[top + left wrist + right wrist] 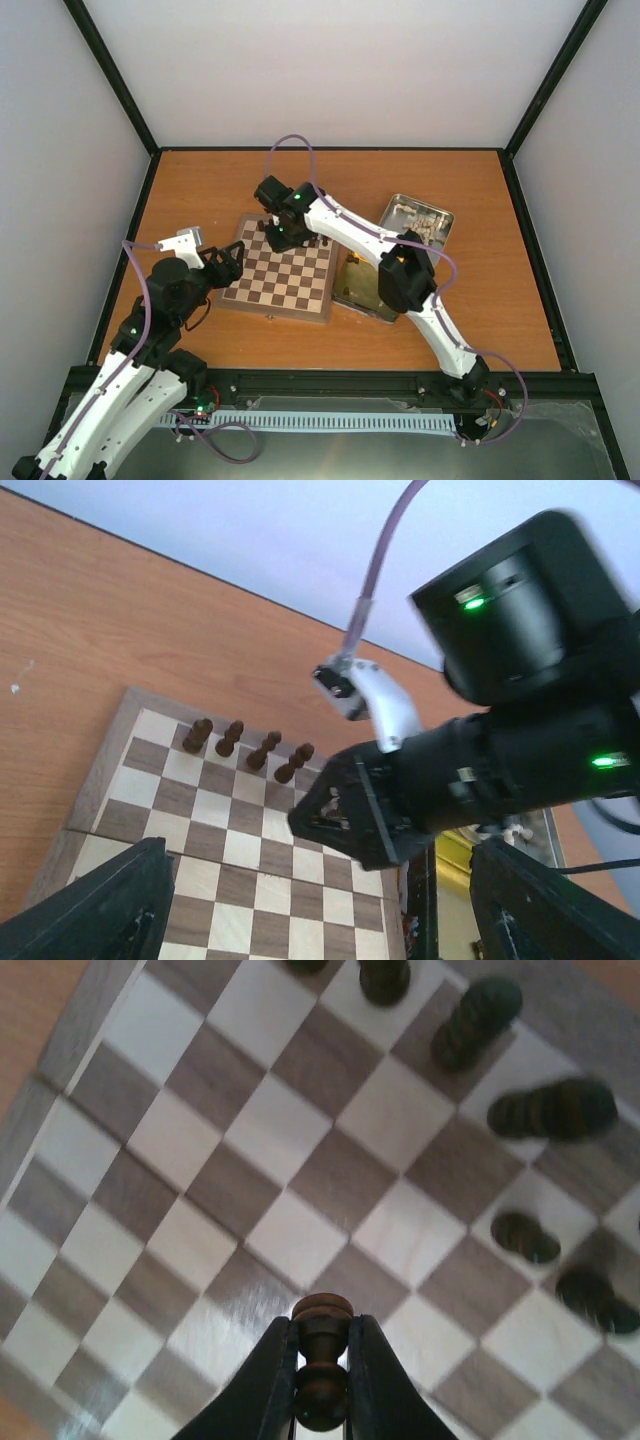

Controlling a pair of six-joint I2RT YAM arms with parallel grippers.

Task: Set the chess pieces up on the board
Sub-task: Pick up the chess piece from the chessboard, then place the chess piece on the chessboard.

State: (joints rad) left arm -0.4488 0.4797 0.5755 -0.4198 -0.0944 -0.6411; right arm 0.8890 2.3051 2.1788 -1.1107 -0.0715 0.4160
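Observation:
The row of the short pieces, before the tall ones, is free at the dark square beside the short pieces. My right gripper should move outward and down onto that square.
The chessboard (285,285) lies at the table's middle left. Several dark brown chess pieces (264,750) stand along its far edge; they also show in the right wrist view (476,1022). My right gripper (283,236) hovers over the far left part of the board, shut on a dark brown piece (322,1360) held between its fingertips just above the squares (322,1325). My left gripper (228,262) is at the board's left edge, open wide and empty (320,905). Its fingers (100,910) frame the board and the right gripper (355,815).
An open silver tin (418,220) with pale pieces in it stands right of the board. Its gold-lined lid (362,288) lies against the board's right edge, under the right arm. Dark frame posts and pale walls bound the table.

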